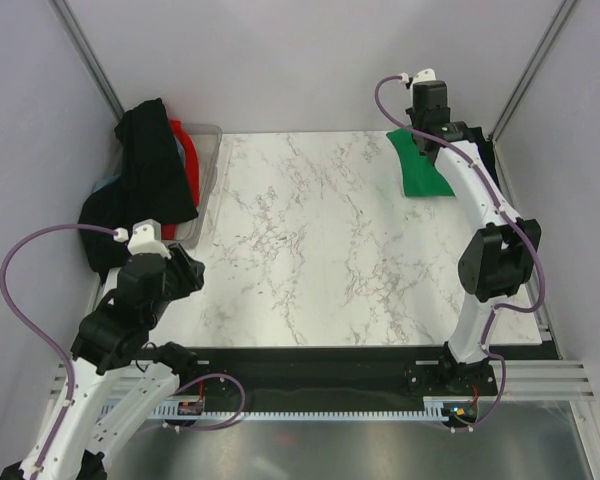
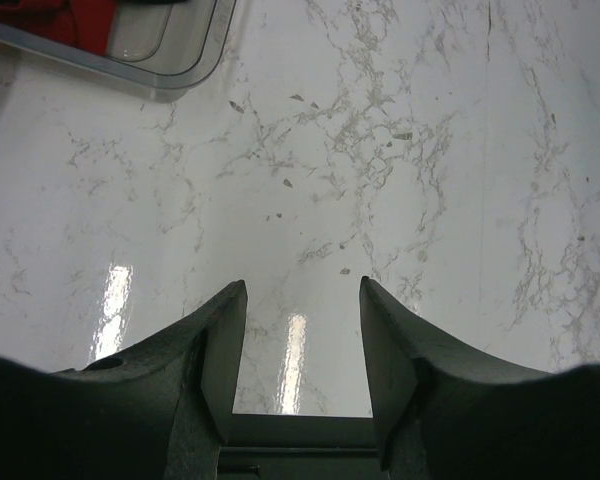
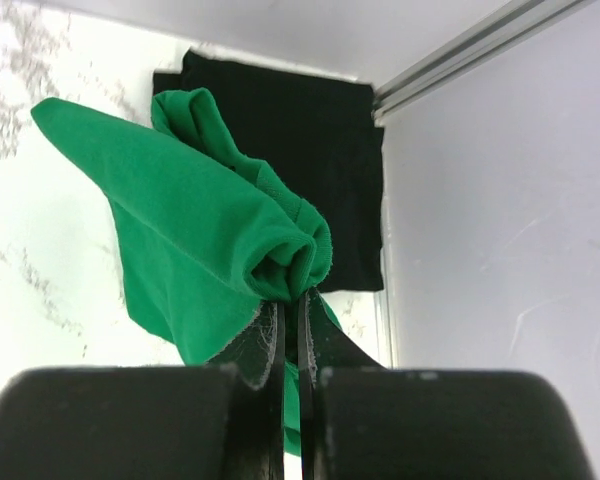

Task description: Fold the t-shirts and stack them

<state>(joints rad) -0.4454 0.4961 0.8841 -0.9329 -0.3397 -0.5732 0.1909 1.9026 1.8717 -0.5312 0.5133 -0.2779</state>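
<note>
My right gripper moves toward the right in the top view next, then goes down onto the folded black t-shirt (image 3: pixel 296 161), since the green t-shirt hangs partly beside it.
My right gripper (image 3: pixel 293 297) is shut on the bright green t-shirt (image 3: pixel 190 230) and holds it bunched above a folded black t-shirt (image 3: pixel 320 150) at the table's far right corner. From above, the green t-shirt (image 1: pixel 418 165) hangs beside the right arm, with the right gripper (image 1: pixel 420 135) at its top edge. A black t-shirt (image 1: pixel 145 175) drapes over the plastic tub (image 1: pixel 205 170) at the far left, with a red t-shirt (image 1: pixel 192 160) behind it. My left gripper (image 2: pixel 302 290) is open and empty over bare marble, near the tub; from above it (image 1: pixel 190 272) sits at the table's left edge.
The tub's corner (image 2: pixel 170 60) shows at the top left of the left wrist view, with red fabric (image 2: pixel 50 20) inside. Grey walls and metal posts (image 1: pixel 525 85) close in the table's back corners. A black strip (image 1: pixel 310 355) runs along the near edge.
</note>
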